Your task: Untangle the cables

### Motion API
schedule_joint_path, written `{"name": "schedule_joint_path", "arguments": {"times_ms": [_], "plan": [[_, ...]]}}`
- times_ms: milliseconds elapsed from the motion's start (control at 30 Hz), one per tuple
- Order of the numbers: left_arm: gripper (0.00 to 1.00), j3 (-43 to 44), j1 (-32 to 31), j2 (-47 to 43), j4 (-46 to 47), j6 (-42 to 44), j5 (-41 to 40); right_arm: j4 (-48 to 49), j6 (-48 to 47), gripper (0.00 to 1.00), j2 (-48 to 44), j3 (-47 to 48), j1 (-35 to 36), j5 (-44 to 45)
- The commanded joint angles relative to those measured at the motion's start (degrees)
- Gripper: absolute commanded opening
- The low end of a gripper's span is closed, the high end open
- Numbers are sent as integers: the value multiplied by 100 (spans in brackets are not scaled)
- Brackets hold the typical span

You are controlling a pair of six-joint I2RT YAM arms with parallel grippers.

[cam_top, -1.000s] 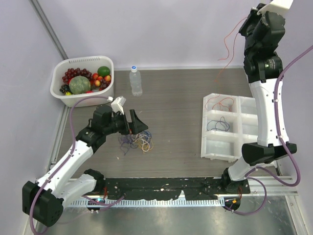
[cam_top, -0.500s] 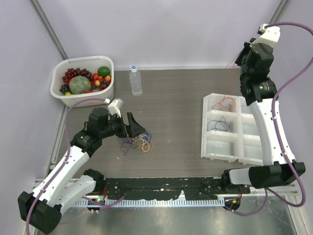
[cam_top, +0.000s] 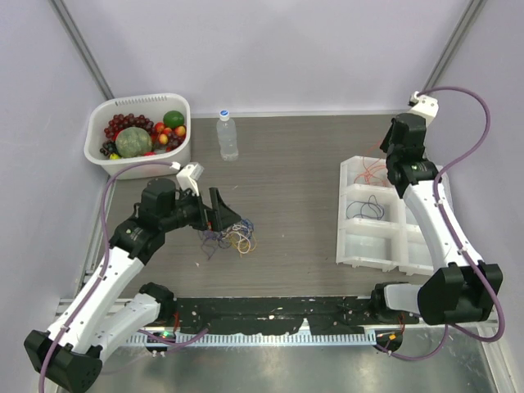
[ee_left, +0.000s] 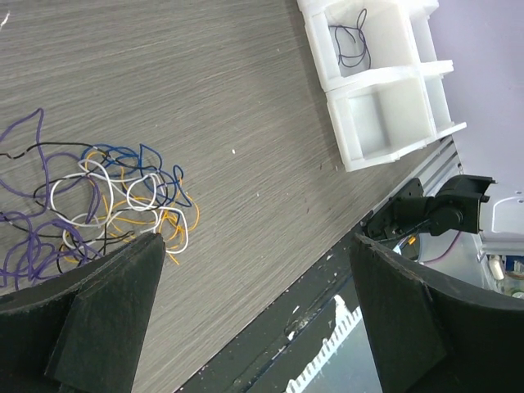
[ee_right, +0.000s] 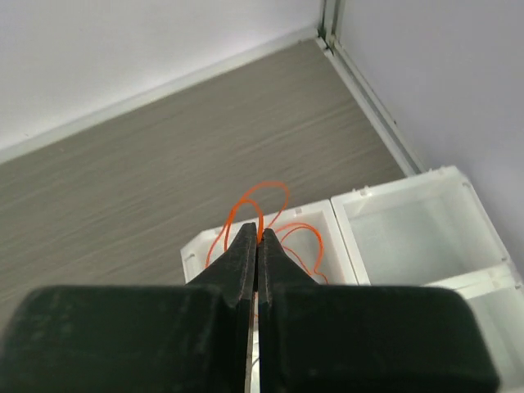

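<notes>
The orange cable goes down with my right gripper toward the tray's far section (cam_top: 368,173) (ee_right: 300,244) below it and comes free there next, because its loops already hang inside that section's sides.
A loose tangle of thin cables (cam_top: 231,238) in purple, white, orange, blue and black lies on the wooden table left of centre. My left gripper (cam_top: 223,210) hovers just over its left edge, open, with nothing between its fingers. In the left wrist view the tangle (ee_left: 98,196) sits beside the left fingertip of the left gripper (ee_left: 255,246). My right gripper (ee_right: 259,234) is shut on an orange cable (ee_right: 270,190) that loops down into the top-left compartment of the white tray (ee_right: 332,201). From above, the right gripper (cam_top: 392,168) stands over that compartment of the tray (cam_top: 340,221).
A dark cable (cam_top: 366,209) lies in the tray's middle-left compartment, also seen as a dark cable (ee_left: 354,41) from the left wrist. A white basket (cam_top: 139,99) of fruit and a water bottle (cam_top: 227,136) stand at the back left. A black rail (cam_top: 270,315) runs along the near edge.
My right arm has come down from high above the table to the tray, bringing the orange cable with it. My left arm shifted only slightly over the tangle.
</notes>
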Motion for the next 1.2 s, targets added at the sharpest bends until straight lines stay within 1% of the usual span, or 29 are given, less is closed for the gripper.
{"name": "schedule_joint_path", "arguments": {"times_ms": [0,167,200,267,333,467,600,667,700,733,767,800,833,967,1000,1033,1067,1100,1167], "plan": [[100,324,-25,41,111,172,27,287,343,1,54,-176,-190,-41],[100,237,-51,235,463,-83,291,112,755,1,625,-360,-261,-103],[100,184,-52,182,481,-144,299,41,835,1,852,-335,-435,-103],[100,61,-52,68,481,-171,204,-371,985,1,1125,-203,-445,-129],[100,8,-51,-46,411,-128,107,-566,1160,1,1215,-351,-445,-216],[100,69,-43,-73,261,48,-52,-391,1468,1,1241,-703,-445,-655],[100,78,-51,23,331,49,-26,-390,1373,1,1592,-537,-437,-832],[100,-53,-52,50,489,-39,9,-337,1197,1,1882,-353,-454,-1006],[100,-97,-52,50,603,-74,62,-450,1144,1,2170,-221,-472,-1173],[100,-141,-52,41,674,-101,97,-913,1091,2,2303,154,-463,-1183],[100,-176,-52,41,709,-118,106,-1178,1090,4,2540,358,-472,-1184],[100,-212,-52,6,727,-119,115,-1468,1038,10,2586,560,-472,-1210],[100,-247,-52,-38,727,-119,115,-1549,1012,13,2621,658,-463,-1158],[100,-317,-52,-266,560,-136,150,-1831,740,39,2253,746,-463,-771],[100,-352,-52,-345,551,-171,220,-1910,687,51,2174,808,-463,-779],[100,-405,-52,-459,560,-189,290,-2198,660,52,2147,1017,-472,-771],[100,-457,-52,-582,560,-215,378,-2383,686,55,2068,1124,-463,-753],[100,-510,-52,-696,560,-233,448,-2594,738,56,2007,1212,-454,-814],[100,-607,-43,-942,490,-233,484,-2596,826,57,1638,1029,-402,-928]]}}
